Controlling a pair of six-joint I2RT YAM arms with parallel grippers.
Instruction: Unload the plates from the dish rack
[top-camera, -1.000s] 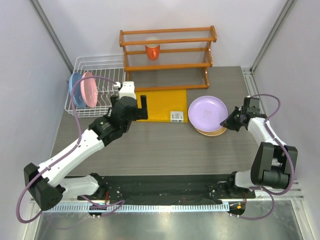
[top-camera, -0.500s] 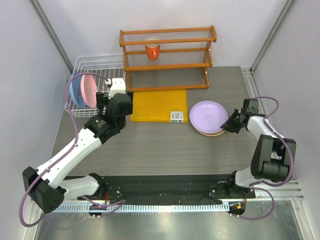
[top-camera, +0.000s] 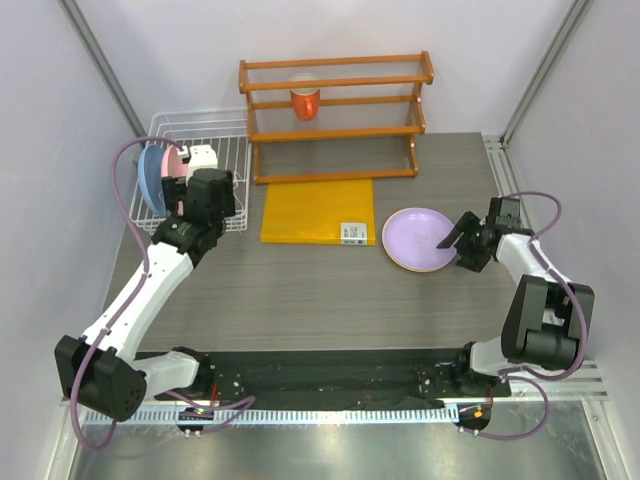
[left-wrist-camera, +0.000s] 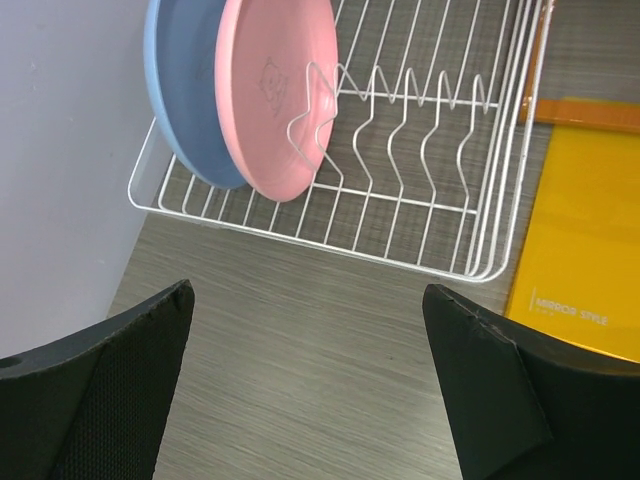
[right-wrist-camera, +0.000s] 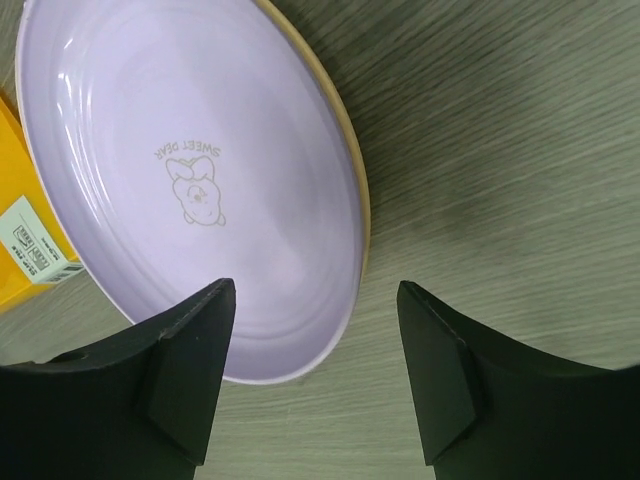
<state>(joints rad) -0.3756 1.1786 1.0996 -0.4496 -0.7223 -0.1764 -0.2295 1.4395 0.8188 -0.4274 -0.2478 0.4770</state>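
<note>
Next, my left gripper will lower outward toward the side of the rack, then turn onto the pink plate's lower rim (top-camera: 180, 208) (left-wrist-camera: 272, 188), since that plate borders the rack's empty slots.
In the white wire dish rack (top-camera: 200, 118) at the back left, a pink plate (top-camera: 174, 180) and a light blue plate (top-camera: 150, 172) stand upright. The left wrist view shows them, pink plate (left-wrist-camera: 270, 90) in front of blue plate (left-wrist-camera: 180, 90), at the left end of the rack (left-wrist-camera: 330, 245). My left gripper (left-wrist-camera: 307, 290) hangs open and empty over the table just in front of the rack. A lilac plate (top-camera: 420, 238) lies flat on a peach-orange plate (right-wrist-camera: 352, 165) at the right. My right gripper (right-wrist-camera: 315, 285) is open at the lilac plate's (right-wrist-camera: 190, 150) near rim, holding nothing.
An orange wooden shelf rack (top-camera: 335, 110) stands at the back with an orange cup (top-camera: 305, 100) on it. A yellow board (top-camera: 318, 208) with a label lies between the dish rack and the stacked plates. A wall runs close along the rack's left side.
My right gripper opened and let go of the lilac plate, which settled flat on the peach-orange plate. My left arm swung left to the front of the dish rack.
</note>
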